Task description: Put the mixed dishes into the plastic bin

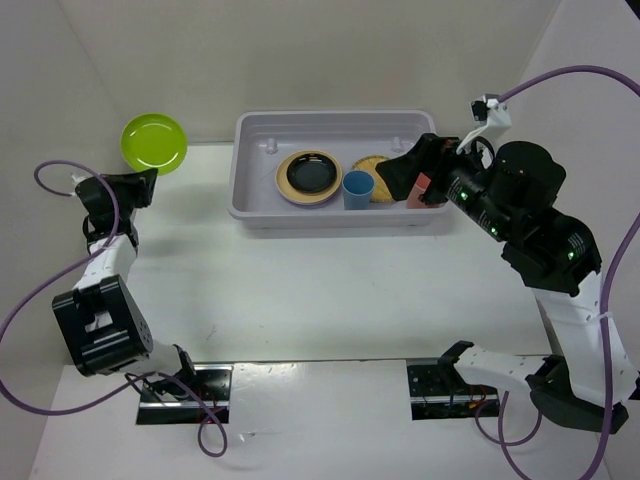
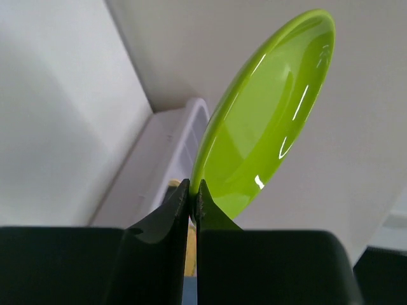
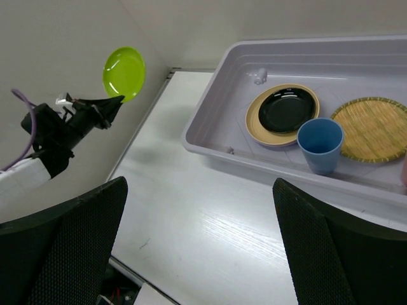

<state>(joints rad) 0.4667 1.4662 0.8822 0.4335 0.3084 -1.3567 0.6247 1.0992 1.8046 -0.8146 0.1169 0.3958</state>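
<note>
The robot will move its left gripper to the right in the top view, down over the black plate (image 1: 310, 174), and let go, because the lime green plate (image 1: 154, 142) hangs outside the bin.
My left gripper (image 1: 146, 180) is shut on the rim of the lime green plate (image 1: 154, 142) and holds it tilted in the air at the far left, apart from the plastic bin (image 1: 250, 195). In the left wrist view the jaws (image 2: 193, 197) pinch the plate's edge (image 2: 267, 114). The bin holds a black plate (image 1: 310, 174) stacked on an orange-yellow one, a blue cup (image 1: 357, 189), a woven tan plate (image 1: 370, 164) and a salmon-red cup (image 1: 421, 189). My right gripper (image 1: 412, 182) is open and empty over the bin's right end, partly hiding the red cup.
The right wrist view shows the bin (image 3: 205, 121), blue cup (image 3: 320, 145), woven plate (image 3: 375, 127), black plate (image 3: 286, 109), the green plate (image 3: 124, 73), and its own open fingers (image 3: 70, 241). White walls close in at the back and sides.
</note>
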